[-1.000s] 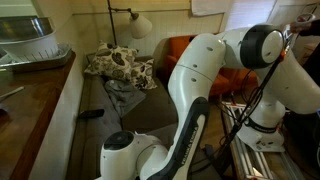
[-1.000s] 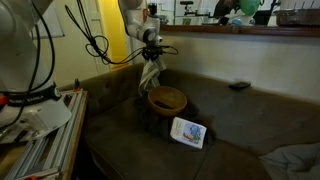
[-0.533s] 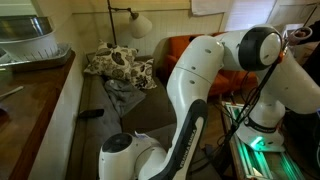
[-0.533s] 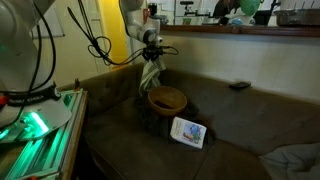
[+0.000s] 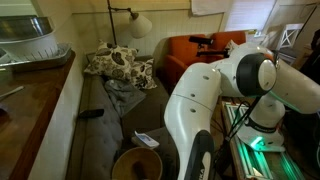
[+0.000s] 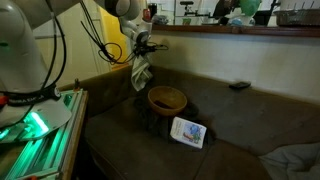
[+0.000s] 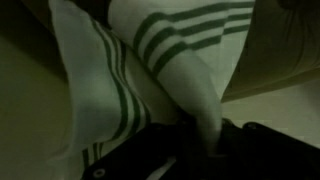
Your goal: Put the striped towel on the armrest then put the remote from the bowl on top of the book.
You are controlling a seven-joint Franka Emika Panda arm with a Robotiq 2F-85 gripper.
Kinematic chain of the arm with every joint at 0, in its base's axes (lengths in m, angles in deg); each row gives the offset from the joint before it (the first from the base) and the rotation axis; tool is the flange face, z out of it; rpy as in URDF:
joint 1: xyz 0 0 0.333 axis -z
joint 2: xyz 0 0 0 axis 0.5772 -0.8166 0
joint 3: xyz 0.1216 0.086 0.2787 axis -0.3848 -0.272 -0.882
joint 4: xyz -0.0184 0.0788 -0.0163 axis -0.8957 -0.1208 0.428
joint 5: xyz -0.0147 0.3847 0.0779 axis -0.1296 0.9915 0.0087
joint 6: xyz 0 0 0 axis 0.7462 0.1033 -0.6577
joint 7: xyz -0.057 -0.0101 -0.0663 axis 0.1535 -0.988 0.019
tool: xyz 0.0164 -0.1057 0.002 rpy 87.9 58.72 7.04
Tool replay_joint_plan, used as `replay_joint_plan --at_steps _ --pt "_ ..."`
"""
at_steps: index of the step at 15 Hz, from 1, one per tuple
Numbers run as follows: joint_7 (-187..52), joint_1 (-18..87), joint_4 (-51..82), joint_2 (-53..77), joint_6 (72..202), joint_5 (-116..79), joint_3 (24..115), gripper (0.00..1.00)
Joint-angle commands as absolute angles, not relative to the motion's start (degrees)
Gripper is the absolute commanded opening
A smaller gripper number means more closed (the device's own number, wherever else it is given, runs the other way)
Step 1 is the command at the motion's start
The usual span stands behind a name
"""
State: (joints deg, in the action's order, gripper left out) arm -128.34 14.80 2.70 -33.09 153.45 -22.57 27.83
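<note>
My gripper holds the striped towel, which hangs by the seat side of the armrest, and needs to move across over the top of the armrest [image 6: 103, 88], away from the bowl. Then it should release the towel.
My gripper [image 6: 140, 47] is shut on the striped towel [image 6: 141, 70], white with dark stripes, which hangs from the jaws above the sofa's near end by the armrest [image 6: 103, 88]. In the wrist view the towel [image 7: 150, 60] fills the picture and runs down into the jaws [image 7: 205, 145]. A wooden bowl [image 6: 167, 98] sits on the sofa seat to the right of the towel and shows in both exterior views [image 5: 136, 165]. What lies in it cannot be made out. The book [image 6: 188, 132] lies in front of the bowl. In an exterior view the towel is out of frame.
A dark remote-like object [image 6: 239, 86] lies on the sofa's backrest farther along and also shows in an exterior view [image 5: 90, 113]. A patterned cushion [image 5: 118, 64] and grey cloth [image 5: 125, 93] lie at the far end. A lamp [image 5: 138, 25] stands behind.
My gripper has carried the towel up and away from the bowl toward the armrest. In an exterior view the arm has swung aside, uncovering the bowl and book.
</note>
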Motion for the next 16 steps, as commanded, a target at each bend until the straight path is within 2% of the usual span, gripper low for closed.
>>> replay_joint_plan --at_steps 1,12,14,15,16 --pt "-137.33 10.6 -11.04 -42.64 146.58 -22.24 22.31 0.04" --pt "-160.77 -0.25 -38.45 -58.21 121.53 -20.76 11.51 0.04" --pt "-158.05 -1.72 -40.86 -57.93 117.12 -21.6 12.88 0.41" --pt "-157.14 -1.99 -41.65 -57.7 115.08 -21.82 13.37 0.46" --pt "-156.3 -2.74 -40.55 -54.95 113.77 -18.03 18.61 0.54"
